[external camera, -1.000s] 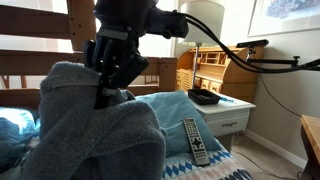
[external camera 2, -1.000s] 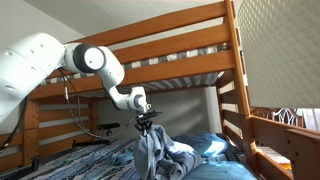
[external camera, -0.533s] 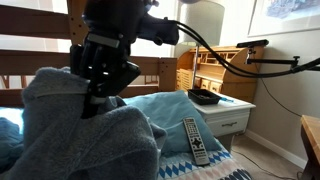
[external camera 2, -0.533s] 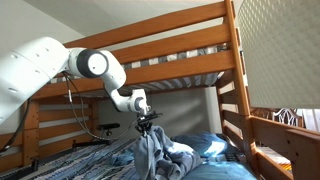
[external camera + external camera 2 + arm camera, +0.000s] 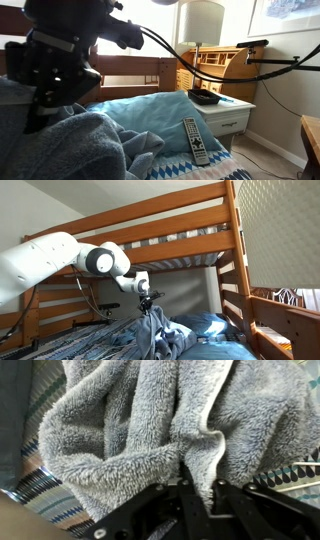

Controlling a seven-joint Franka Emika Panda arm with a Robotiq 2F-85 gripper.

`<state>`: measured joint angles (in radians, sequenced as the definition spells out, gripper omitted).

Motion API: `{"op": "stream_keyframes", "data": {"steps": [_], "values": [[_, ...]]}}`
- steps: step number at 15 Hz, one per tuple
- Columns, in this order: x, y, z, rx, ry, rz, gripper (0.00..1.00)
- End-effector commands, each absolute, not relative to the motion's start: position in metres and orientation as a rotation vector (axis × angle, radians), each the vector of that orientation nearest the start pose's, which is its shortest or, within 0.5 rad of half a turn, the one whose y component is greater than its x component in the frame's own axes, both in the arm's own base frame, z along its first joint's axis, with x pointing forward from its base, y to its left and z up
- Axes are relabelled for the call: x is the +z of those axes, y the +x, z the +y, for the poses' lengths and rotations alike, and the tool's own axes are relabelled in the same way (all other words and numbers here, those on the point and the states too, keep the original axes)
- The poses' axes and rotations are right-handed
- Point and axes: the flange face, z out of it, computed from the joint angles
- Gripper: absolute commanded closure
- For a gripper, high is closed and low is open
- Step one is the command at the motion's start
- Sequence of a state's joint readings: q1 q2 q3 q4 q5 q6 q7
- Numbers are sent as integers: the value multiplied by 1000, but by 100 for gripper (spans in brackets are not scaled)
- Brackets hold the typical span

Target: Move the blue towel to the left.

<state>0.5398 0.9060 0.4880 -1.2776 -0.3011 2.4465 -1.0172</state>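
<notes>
The gripper comes down toward the towel's bunched part [image 5: 172, 340] [image 5: 100, 472] below it next and releases the upright fold, because that fold still hangs lifted.
The blue towel [image 5: 95, 145] is a fluffy grey-blue cloth bunched on the bed, seen in both exterior views [image 5: 155, 335] and filling the wrist view [image 5: 150, 420]. My gripper [image 5: 198, 488] is shut on a fold of the towel and holds it lifted in a hanging peak. In an exterior view the gripper [image 5: 148, 304] sits at the top of that peak. In an exterior view the gripper body [image 5: 60, 70] is close to the lens and hides its fingertips.
A remote control [image 5: 196, 140] lies on the patterned bedspread [image 5: 220, 170]. A white nightstand [image 5: 232, 115] with a black object stands beyond it. Wooden bunk-bed rails [image 5: 180, 240] cross overhead, and a bed post [image 5: 235, 270] stands nearby. Blue bedding [image 5: 215, 328] lies beside the towel.
The gripper has carried the pinched towel sideways, to the left in the close exterior view. The towel's peak has stayed at about the same height.
</notes>
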Motion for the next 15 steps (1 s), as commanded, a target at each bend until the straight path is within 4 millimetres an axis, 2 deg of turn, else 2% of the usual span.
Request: {"op": "stream_keyframes", "data": {"steps": [1,5,9,12,15], "values": [[293,504,633,654,1568,2832,96],[308,498,658,737,1378,2948,96],[318,492,673,797,1245,2993,96],[310,491,675,788,1226,3053,96],[284,496,669,728,1276,3113,96]]}}
